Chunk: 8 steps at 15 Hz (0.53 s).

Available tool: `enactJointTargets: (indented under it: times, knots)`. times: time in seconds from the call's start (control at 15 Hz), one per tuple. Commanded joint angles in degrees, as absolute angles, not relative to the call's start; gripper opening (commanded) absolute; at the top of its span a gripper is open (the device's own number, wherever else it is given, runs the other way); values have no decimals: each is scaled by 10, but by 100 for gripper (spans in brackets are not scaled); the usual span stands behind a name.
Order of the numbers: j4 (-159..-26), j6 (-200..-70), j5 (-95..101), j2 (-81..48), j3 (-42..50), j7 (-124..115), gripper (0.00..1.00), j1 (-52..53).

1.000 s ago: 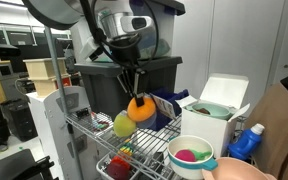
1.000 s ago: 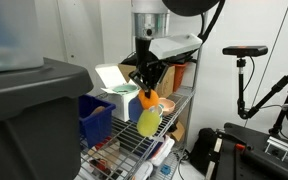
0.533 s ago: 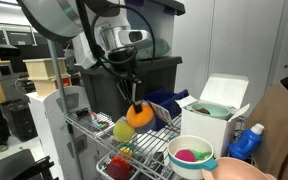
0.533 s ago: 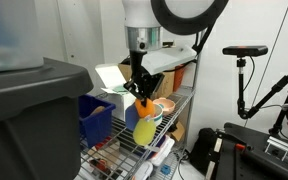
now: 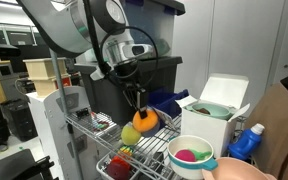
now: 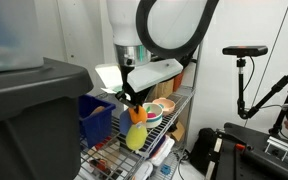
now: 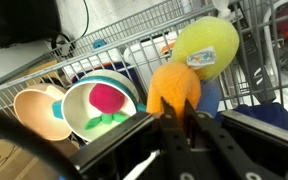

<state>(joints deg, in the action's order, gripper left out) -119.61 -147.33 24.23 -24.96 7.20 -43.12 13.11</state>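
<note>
The orange soft toy still hangs above the rack, so next I need to move my gripper toward the white bowl and then down over the bare wire shelf beside the bowl.
My gripper (image 5: 137, 104) (image 6: 132, 100) (image 7: 174, 118) is shut on an orange soft toy (image 5: 145, 120) (image 6: 137, 113) (image 7: 174, 88). A yellow-green rounded piece (image 5: 130, 133) (image 6: 134, 136) (image 7: 206, 45) hangs against the orange part and moves with it. Both hang just above the wire shelf (image 5: 104, 135) (image 6: 159, 140) of a metal rack. In the wrist view the two thin fingertips pinch the toy's near edge, and a blue rounded piece (image 7: 210, 96) shows behind it.
A white bowl (image 5: 191, 153) (image 7: 102, 100) with pink and green items and a tan bowl (image 5: 239, 172) (image 7: 39, 112) sit on the rack. A blue bin (image 6: 96, 115), a white box (image 5: 216, 105), a blue bottle (image 5: 246, 142) and a black bin (image 6: 24, 105) are nearby.
The gripper has come down toward the wire shelf and swung sideways, carrying the orange toy and its yellow-green piece. The grip stays the same.
</note>
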Motion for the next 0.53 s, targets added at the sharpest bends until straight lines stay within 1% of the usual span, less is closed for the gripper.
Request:
enactJointTargets:
  times: [0.0,0.47]
  knots:
    - [-1161,-1473,250,-275,90,-457,3,149]
    - [-1125,-1473,242,-299,99,-468,3,152]
